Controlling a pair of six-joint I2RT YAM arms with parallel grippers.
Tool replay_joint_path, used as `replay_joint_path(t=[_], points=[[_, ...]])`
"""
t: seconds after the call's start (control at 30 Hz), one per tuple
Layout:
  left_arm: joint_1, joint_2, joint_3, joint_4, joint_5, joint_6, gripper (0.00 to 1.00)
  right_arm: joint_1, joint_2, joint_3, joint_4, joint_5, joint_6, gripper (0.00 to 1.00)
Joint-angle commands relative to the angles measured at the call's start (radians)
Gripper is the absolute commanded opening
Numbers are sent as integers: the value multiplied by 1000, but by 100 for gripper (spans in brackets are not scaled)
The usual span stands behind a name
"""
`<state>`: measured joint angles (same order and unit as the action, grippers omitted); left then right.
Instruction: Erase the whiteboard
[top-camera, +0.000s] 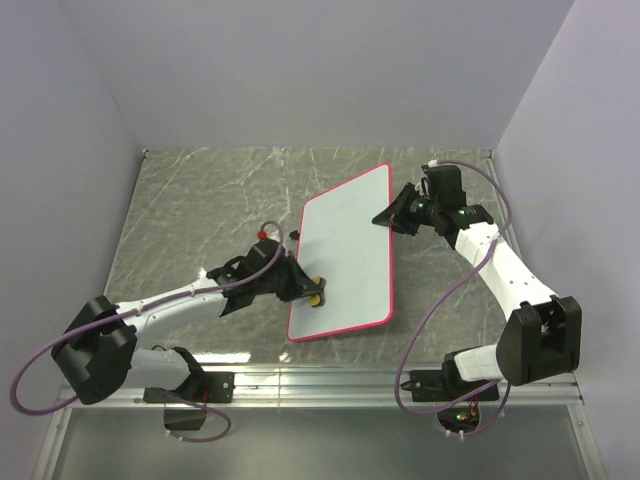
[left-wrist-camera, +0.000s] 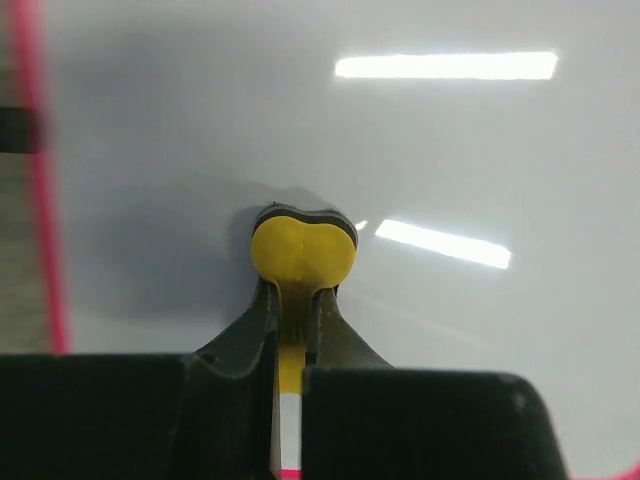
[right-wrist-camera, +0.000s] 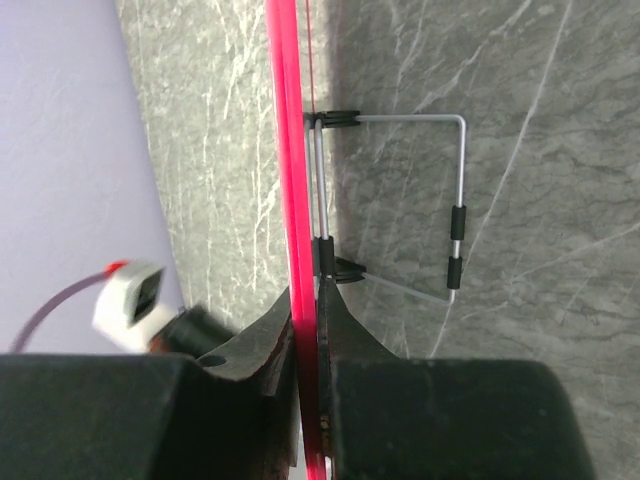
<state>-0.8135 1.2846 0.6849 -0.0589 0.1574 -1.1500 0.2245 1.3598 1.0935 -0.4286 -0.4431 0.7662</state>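
My left gripper lifts off the whiteboard next, moves left in the top view and lowers to let go of the eraser on the tabletop, because the whiteboard's white side looks clean.
The whiteboard is a white board with a thin red rim, lying tilted in the middle of the table; I see no marks on its face. My left gripper is shut on a small yellow eraser and holds it against the board's lower left part. In the left wrist view the eraser is squeezed between the jaws over the white board. My right gripper is shut on the board's far right edge; the right wrist view shows the red rim edge-on between the jaws.
A wire stand folds out from the board's back over the grey marbled table. A red-and-white plug shows at the left of the right wrist view. Lilac walls enclose the table.
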Motion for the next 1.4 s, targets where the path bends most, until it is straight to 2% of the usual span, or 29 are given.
replay_joint_path(t=[0.0, 0.17, 0.37, 0.47, 0.5, 0.53, 0.63, 0.67, 0.77, 0.9, 1.2, 1.23, 1.27, 1.3, 1.33, 1.37], points=[[59, 21, -130, -102, -33, 12, 0, 4, -21, 34, 48, 49, 127, 0], [73, 64, -143, -81, -48, 39, 0, 7, -22, 29, 44, 44, 125, 0], [73, 81, -78, -134, -64, 75, 0, 6, -24, 40, 41, 37, 120, 0], [73, 3, 22, -249, -110, 105, 0, 7, -31, 48, 37, 38, 111, 0], [73, -72, 138, -380, -189, 139, 0, 6, -36, 49, 36, 40, 107, 0], [73, -73, 139, -381, -190, 139, 0, 6, -36, 49, 36, 40, 107, 0], [83, -152, 295, -544, -301, 185, 0, 7, -39, 43, 40, 43, 110, 0], [105, -166, 356, -582, -321, 203, 0, 7, -44, 39, 47, 46, 113, 0], [164, -218, 413, -663, -386, 251, 0, 6, -56, 14, 73, 50, 130, 0], [286, -268, 364, -679, -357, 314, 0, 6, -62, -23, 99, 46, 142, 0], [528, -277, 56, -490, -188, 352, 1, 18, -103, -78, 162, 7, 133, 0], [562, -275, 24, -478, -176, 357, 4, 18, -106, -80, 174, 0, 131, 0], [574, -271, 13, -451, -167, 363, 15, 21, -111, -80, 175, -8, 122, 1], [582, -266, 7, -450, -182, 365, 23, 21, -113, -78, 177, -14, 120, 5], [591, -260, 7, -452, -186, 365, 30, 24, -116, -80, 182, -17, 114, 17], [593, -245, 8, -446, -185, 368, 37, 24, -120, -78, 183, -17, 104, 24]])
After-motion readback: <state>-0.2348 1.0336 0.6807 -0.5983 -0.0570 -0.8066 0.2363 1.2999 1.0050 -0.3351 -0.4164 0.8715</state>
